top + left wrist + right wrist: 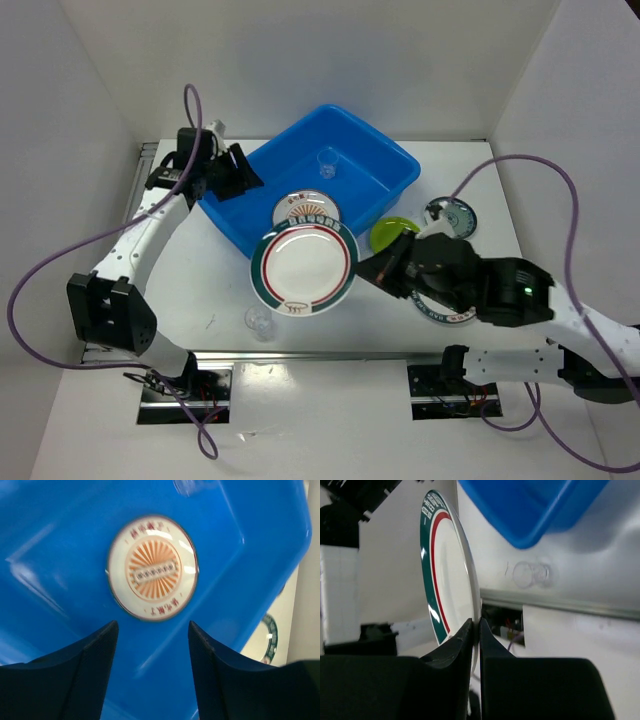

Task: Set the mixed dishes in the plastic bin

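Note:
The held plate hangs by the bin's near corner, so my right gripper will next move outward, then down into the bin, to bring the held plate onto the sunburst plate.
The blue plastic bin [395,160] sits at the back centre, holding an orange-sunburst plate [306,208] and a clear cup [326,163]. My right gripper [365,270] is shut on the rim of a teal-and-red-rimmed plate [303,268], which hangs just in front of the bin's near corner. The right wrist view shows this plate [442,565] edge-on and pinched in the gripper [476,625]. My left gripper [245,175] hovers open over the bin's left side. In the left wrist view the gripper [152,630] is empty above the sunburst plate [152,567].
A lime-green plate [392,232] and a dark teal saucer [452,215] lie right of the bin. Another teal-rimmed plate [440,312] lies partly under my right arm. A clear cup [258,322] lies on the table near the front edge. White walls enclose the table.

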Motion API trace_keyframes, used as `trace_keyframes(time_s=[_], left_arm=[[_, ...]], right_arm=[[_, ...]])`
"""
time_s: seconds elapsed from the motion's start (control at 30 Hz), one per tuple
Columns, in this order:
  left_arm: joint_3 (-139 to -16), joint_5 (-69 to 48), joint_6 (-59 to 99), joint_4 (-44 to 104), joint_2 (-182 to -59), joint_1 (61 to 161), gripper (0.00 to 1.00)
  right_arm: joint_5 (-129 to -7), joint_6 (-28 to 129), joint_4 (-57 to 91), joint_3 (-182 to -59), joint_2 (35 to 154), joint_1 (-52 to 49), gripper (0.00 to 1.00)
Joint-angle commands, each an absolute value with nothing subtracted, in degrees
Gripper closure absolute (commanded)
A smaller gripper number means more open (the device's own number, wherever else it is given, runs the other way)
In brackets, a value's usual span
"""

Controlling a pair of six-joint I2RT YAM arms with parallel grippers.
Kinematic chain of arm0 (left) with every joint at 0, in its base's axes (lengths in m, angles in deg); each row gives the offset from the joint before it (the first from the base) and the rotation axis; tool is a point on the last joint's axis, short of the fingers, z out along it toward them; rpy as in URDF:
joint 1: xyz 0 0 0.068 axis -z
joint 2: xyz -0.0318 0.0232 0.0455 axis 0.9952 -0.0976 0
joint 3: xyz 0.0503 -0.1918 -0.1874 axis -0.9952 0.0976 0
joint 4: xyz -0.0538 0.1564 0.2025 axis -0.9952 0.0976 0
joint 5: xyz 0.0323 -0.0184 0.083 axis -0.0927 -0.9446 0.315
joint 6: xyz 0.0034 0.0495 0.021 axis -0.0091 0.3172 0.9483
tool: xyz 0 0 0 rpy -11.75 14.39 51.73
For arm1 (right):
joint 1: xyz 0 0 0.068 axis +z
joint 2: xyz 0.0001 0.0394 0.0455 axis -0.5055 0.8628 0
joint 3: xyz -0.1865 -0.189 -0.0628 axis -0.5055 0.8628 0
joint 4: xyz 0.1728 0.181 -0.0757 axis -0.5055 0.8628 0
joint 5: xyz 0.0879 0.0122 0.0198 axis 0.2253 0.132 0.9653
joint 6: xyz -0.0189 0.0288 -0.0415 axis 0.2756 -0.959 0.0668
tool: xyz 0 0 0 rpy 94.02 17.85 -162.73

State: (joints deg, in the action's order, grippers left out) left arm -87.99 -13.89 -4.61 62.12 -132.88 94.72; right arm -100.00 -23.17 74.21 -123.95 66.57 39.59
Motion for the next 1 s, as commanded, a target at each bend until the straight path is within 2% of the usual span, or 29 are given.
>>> trace_keyframes(time_s=[0.0,0.3,0.47,0.73,0.97], left_arm=[[-92.93,-11.7,-3.69,61.96,-130.56,90.47,0.34],[-92.76,-12.23,-3.69,61.35,-128.81,89.93,0.33],[-91.36,-14.16,-3.69,60.29,-128.28,89.93,0.33],[-89.69,-15.92,-3.69,58.54,-128.89,89.93,0.33],[-87.84,-16.44,-3.69,57.48,-129.95,89.93,0.33]], right_arm=[[-109.7,-15.7,59.27,-123.04,72.28,37.15,0.99],[-108.41,-4.26,47.39,-121.28,80.54,19.4,0.99],[-99.63,2.07,41.59,-119.61,86.08,7.72,0.99],[-93.72,10.16,36.93,-124.97,101.55,0.58,0.99],[-88.98,12.97,35.26,-129.8,112.36,-0.57,0.99]])
